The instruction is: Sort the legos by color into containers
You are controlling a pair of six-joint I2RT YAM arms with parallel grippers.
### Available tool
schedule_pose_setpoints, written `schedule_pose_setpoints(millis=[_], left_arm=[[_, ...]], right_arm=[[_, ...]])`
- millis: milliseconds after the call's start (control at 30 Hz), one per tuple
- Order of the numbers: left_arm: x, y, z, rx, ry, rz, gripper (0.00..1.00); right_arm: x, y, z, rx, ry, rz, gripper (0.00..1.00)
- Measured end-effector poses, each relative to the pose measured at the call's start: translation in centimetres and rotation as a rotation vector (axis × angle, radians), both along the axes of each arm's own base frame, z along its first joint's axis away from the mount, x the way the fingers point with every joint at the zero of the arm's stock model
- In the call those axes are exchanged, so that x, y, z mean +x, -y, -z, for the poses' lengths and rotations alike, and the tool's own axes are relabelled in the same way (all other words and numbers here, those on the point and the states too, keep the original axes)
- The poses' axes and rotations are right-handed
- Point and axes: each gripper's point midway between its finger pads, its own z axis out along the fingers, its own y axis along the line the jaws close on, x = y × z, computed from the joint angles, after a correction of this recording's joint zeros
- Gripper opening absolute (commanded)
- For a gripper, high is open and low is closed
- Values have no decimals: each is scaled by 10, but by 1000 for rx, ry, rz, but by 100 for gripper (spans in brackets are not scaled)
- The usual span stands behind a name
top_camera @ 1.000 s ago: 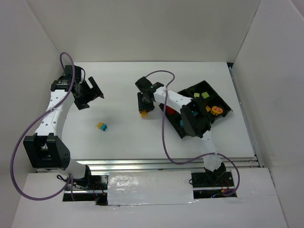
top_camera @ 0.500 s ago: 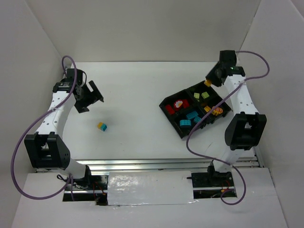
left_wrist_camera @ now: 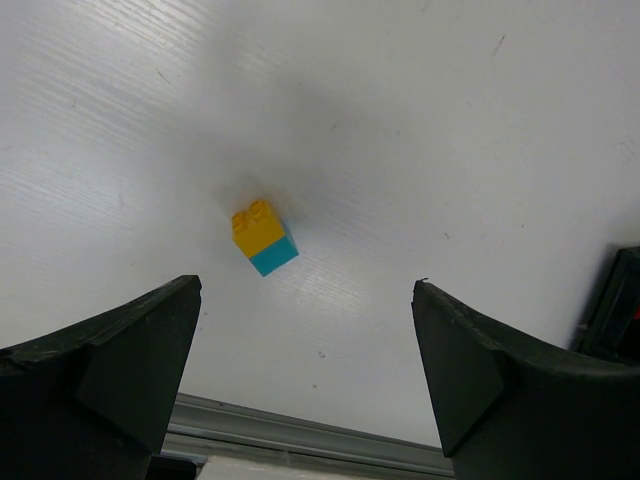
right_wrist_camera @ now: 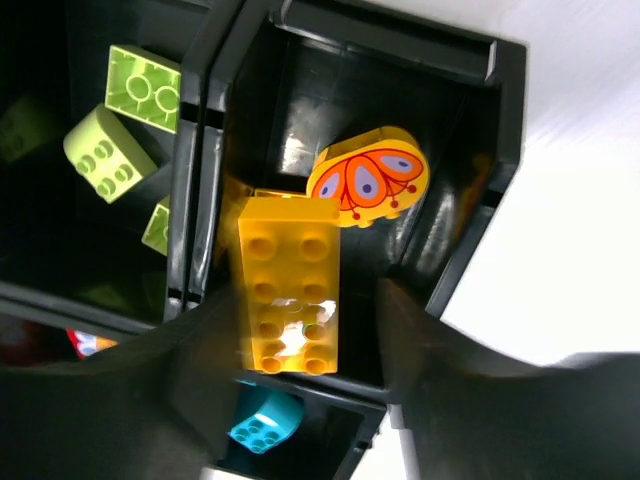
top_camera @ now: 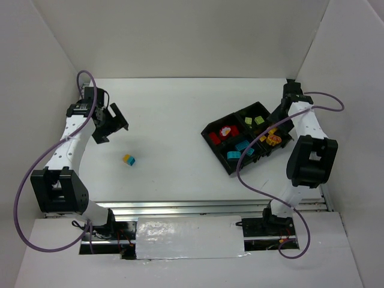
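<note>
My left gripper moves down and back next, turning its fingers astride the lego. The yellow-and-cyan lego [top_camera: 129,159] [left_wrist_camera: 264,238] lies below it, nearer my base.
A yellow-and-cyan lego [top_camera: 129,159] lies alone on the white table; it also shows in the left wrist view [left_wrist_camera: 264,238]. My left gripper [top_camera: 111,123] is open and empty, above and behind it [left_wrist_camera: 307,288]. The black tray [top_camera: 207,129] holds red, green, cyan and yellow legos in separate compartments. My right gripper [top_camera: 278,119] hovers over the tray's right compartment. In the right wrist view my right gripper [right_wrist_camera: 305,295] is open. A blurred long yellow lego [right_wrist_camera: 288,295] sits between its fingers, with a gap on the right. An orange butterfly-printed piece [right_wrist_camera: 368,180] lies below.
White walls enclose the table on three sides; the right wall stands close to the tray. Green legos [right_wrist_camera: 130,110] fill the neighbouring compartment and a cyan piece [right_wrist_camera: 265,425] lies in another. A metal rail [top_camera: 210,207] runs along the near edge.
My right arm swung from the table's middle to the tray's far right, carrying a yellow lego. It now hangs over the yellow compartment with its jaws apart. The left arm barely moved.
</note>
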Motion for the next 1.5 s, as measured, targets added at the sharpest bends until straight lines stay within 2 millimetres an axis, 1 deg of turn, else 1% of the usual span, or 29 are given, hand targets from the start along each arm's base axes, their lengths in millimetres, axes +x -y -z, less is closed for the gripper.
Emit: schedule_pose_setpoints(millis=[33,100,167,200,300,367,400,433,467,533,633,700,733,833,967,1067,1133,1233,1300,1367,1500], left_arm=[[-1,-2,0,8,-4,-5,99],[-2,-5,1,16,-10,-13,100],[-3,-7,1,20,-12,-21,99],[-3,-9,1,21,-12,-25,100],[-5,-11,4,21,-21,-33,99],[-8,-13,7,23,-31,-38,99],[-9,-13,9,24,-37,-39,99],[-12,-14,12,26,-48,-42,99],[-14,-14,15,25,-57,-42,100],[-18,-14,19,24,-76,-43,99],[-26,-13,28,19,-111,-46,99],[-32,-11,35,9,-137,-46,100],[-35,-10,39,4,-155,-50,99],[-42,-8,54,-16,-210,-83,100],[-49,-5,78,-39,-276,-152,98],[-51,-3,88,-51,-283,-213,95],[-47,-2,91,-61,-266,-256,94],[-37,-2,96,-72,-245,-300,92],[-31,-1,104,-77,-249,-324,88],[-27,1,114,-81,-267,-341,87],[-26,8,133,-82,-314,-353,83]], right_arm=[[0,0,2,2,-6,-3,76],[0,-2,9,13,-23,-6,81],[1,-3,11,21,-26,-10,85],[1,-4,10,22,-24,-12,99],[8,-7,0,9,-4,-30,100],[16,-16,-13,-20,20,-60,100],[22,-23,-21,-32,37,-83,100],[28,-36,-29,-40,59,-117,100],[34,-50,-36,-48,80,-155,100],[40,-86,-47,-47,118,-246,99],[36,-140,-53,-6,142,-386,100],[33,-166,-58,33,161,-452,100],[32,-174,-60,50,171,-473,99],[29,-190,-65,85,189,-516,100],[27,-207,-67,104,197,-565,100],[22,-226,-68,127,208,-623,100],[17,-237,-66,147,209,-657,100],[4,-250,-59,174,189,-698,99],[-3,-256,-56,185,178,-719,100],[-9,-260,-54,192,173,-736,100],[-13,-265,-55,200,175,-758,100]])
